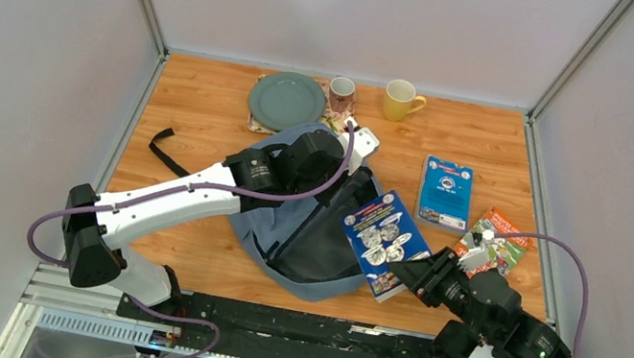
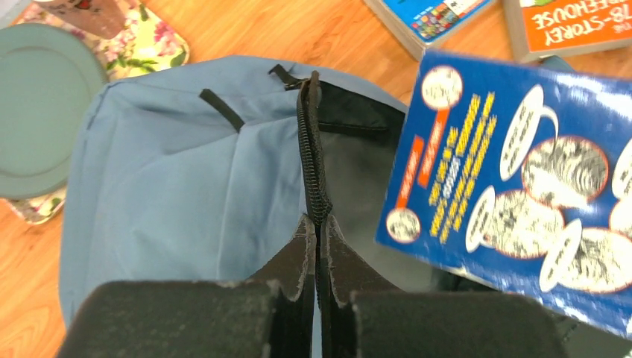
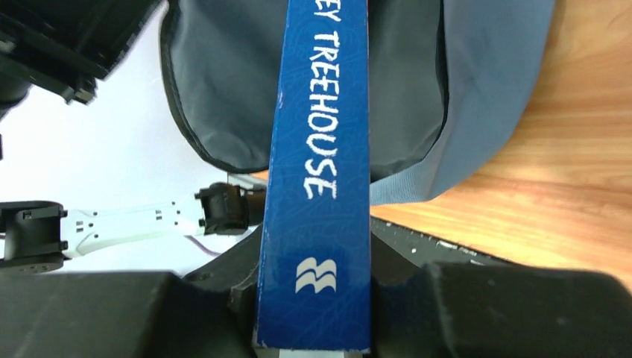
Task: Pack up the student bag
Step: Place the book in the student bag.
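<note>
The right gripper goes left in the top view next, lowers the book and releases it.
The grey-blue student bag [image 1: 258, 228] lies in the middle of the table with its main zip open and the dark inside showing. My left gripper [image 1: 343, 183] is shut on the bag's black zipper edge [image 2: 313, 149] and holds that rim up; in the left wrist view the jaws [image 2: 319, 224] pinch the zipper tape. Over the bag's opening a dark blue book [image 1: 386, 239] hangs at a tilt, with my right gripper [image 1: 412, 273] shut on its lower end. In the right wrist view the book's spine [image 3: 320, 149] runs from the fingers towards the open bag [image 3: 402, 74].
Right of the bag lie a light blue book [image 1: 445, 191] and an orange-green book [image 1: 497, 240]. At the back stand a green plate [image 1: 286, 100] on a floral mat [image 2: 149, 45], a pinkish mug [image 1: 341, 94] and a yellow mug [image 1: 399, 99]. A black strap [image 1: 164, 149] trails left.
</note>
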